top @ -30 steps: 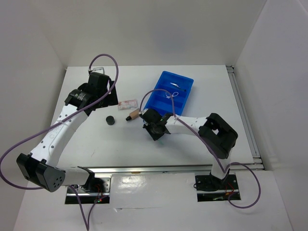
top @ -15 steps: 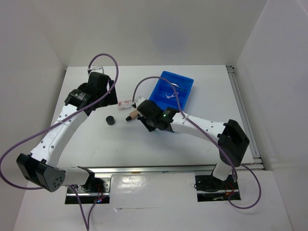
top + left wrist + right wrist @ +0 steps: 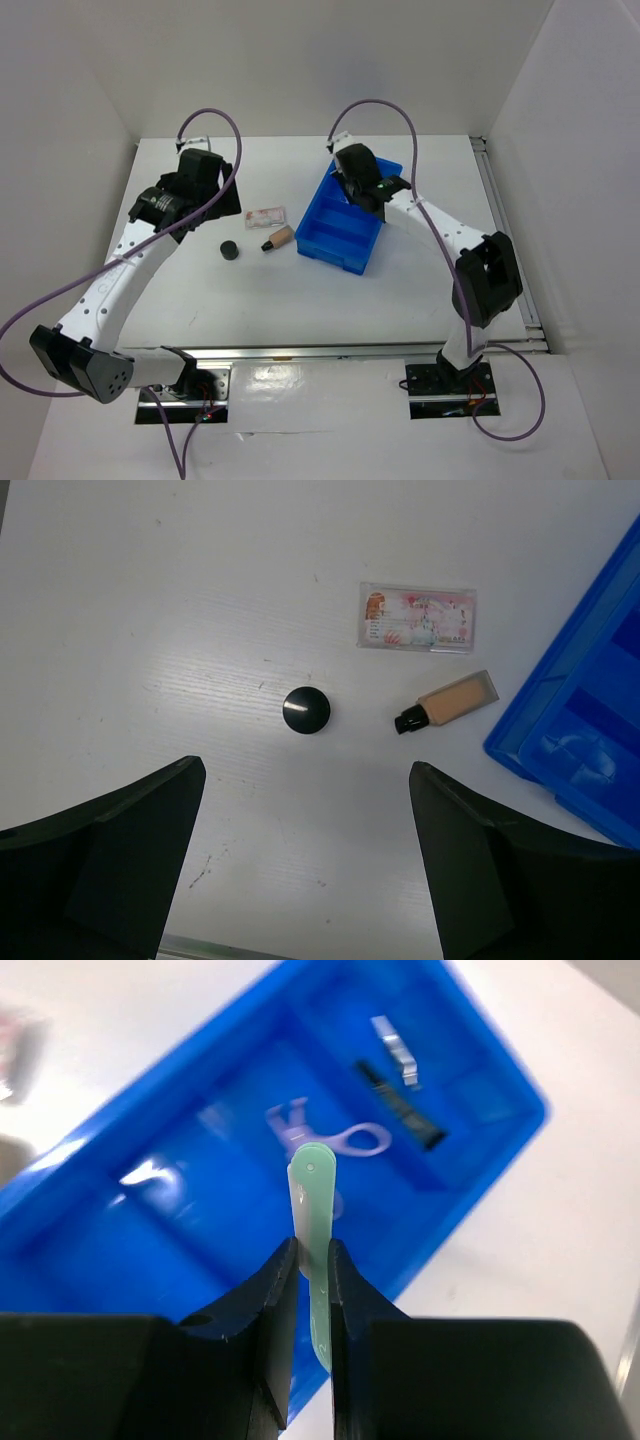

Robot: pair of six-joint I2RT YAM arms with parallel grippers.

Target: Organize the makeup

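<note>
The pale green flat piece (image 3: 311, 1200) will next go down in my right gripper toward the purple loop's section of the tray, and my gripper will open there.
The black round pot (image 3: 229, 251), the tan tube with a black tip (image 3: 276, 240) and the pinkish flat packet (image 3: 266, 215) lie on the white table left of the blue tray (image 3: 340, 238). My left gripper (image 3: 205, 195) is open and empty, high above the table; its wrist view shows the pot (image 3: 305, 710), tube (image 3: 450, 702) and packet (image 3: 417, 617) beyond its gripper (image 3: 305, 780). My right gripper (image 3: 312, 1255) is shut on a pale green flat strip (image 3: 311, 1200) held over the tray (image 3: 150, 1230). A thin purple loop (image 3: 350, 1140), a dark stick (image 3: 400, 1107) and a silvery piece (image 3: 395, 1048) lie inside.
The tray's edge (image 3: 590, 740) is just right of the tube. White walls enclose the table at the back and sides. A metal rail (image 3: 500, 230) runs along the right edge. Purple cables loop over both arms.
My right arm has swung from the table near the tan tube up and back to over the tray's far end. My left arm has barely moved.
</note>
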